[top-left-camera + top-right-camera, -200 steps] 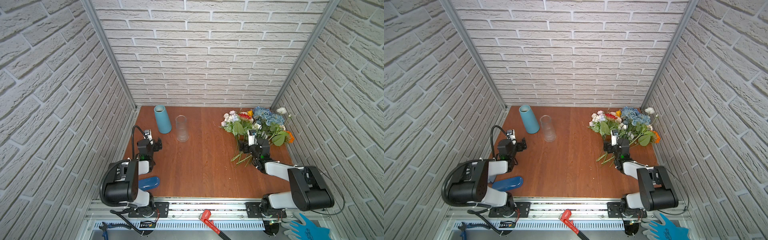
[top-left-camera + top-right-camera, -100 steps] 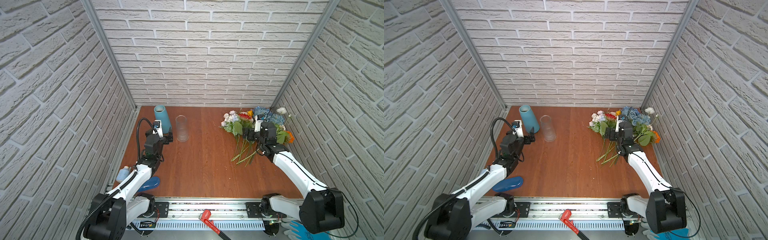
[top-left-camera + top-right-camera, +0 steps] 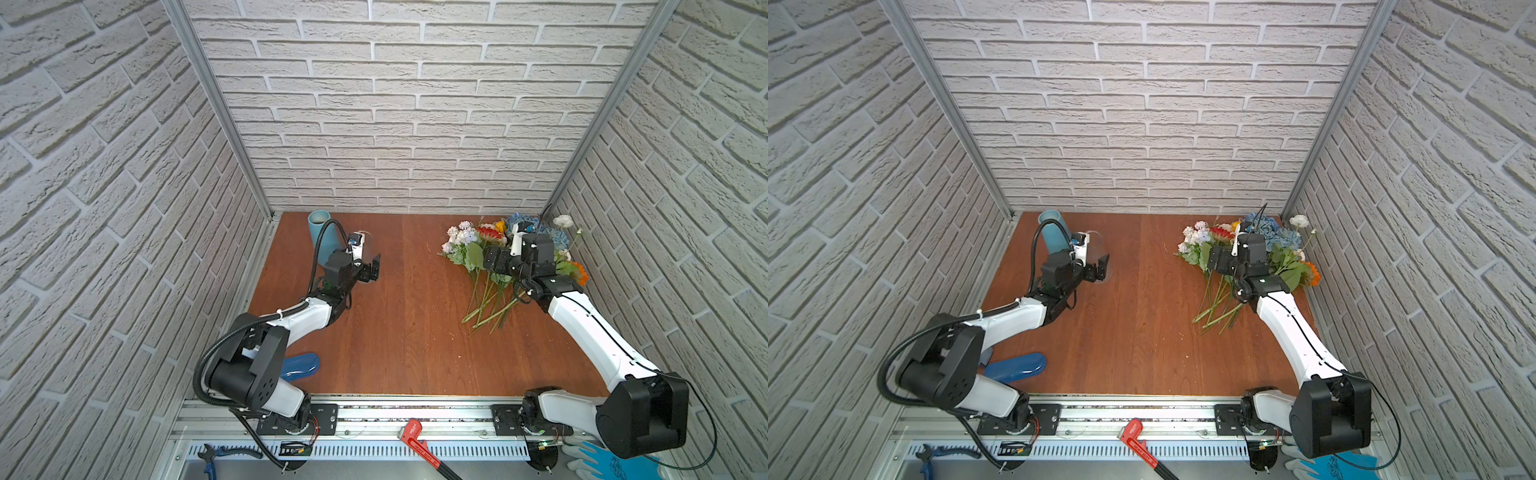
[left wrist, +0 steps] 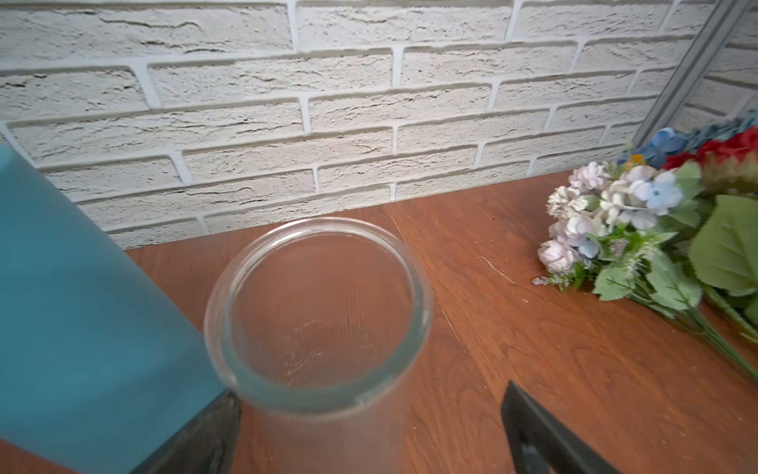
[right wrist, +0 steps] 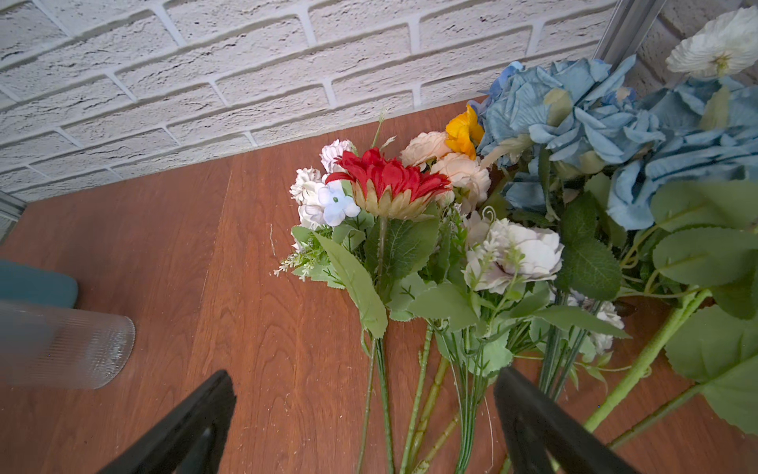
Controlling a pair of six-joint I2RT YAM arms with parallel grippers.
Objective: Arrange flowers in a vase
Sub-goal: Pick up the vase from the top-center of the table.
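Observation:
I will move my left gripper outward next and close its fingers around the upper side of the glass vase, because the vase's rim is still beyond the spread fingers.
The flowers (image 3: pixel 459 239) lie in a mixed heap at the table's back right, heads toward the wall and stems (image 3: pixel 482 305) toward the front. My right gripper (image 3: pixel 492 262) hovers open over them. In the right wrist view several green stems (image 5: pixel 414 394) run between its spread fingers (image 5: pixel 529 406), below the red bloom (image 5: pixel 389 184). A clear ribbed glass vase (image 4: pixel 422 295) stands upright and empty at the back left, mostly hidden in both top views. My left gripper (image 4: pixel 369 390) is open just above it, one finger (image 4: pixel 213 422) beside the glass, the other well apart.
A tall blue vase (image 3: pixel 320 232) stands beside the glass one, close to the left wall. A blue oblong object (image 3: pixel 301 365) lies at the front left. A red wrench (image 3: pixel 415 434), pliers (image 3: pixel 212 457) and a blue glove (image 3: pixel 598 459) sit below the front rail. Brick walls close three sides.
The left arm has reached across to the glass vase; the right gripper has risen over the flower heap. Its jaws opened a little wider.

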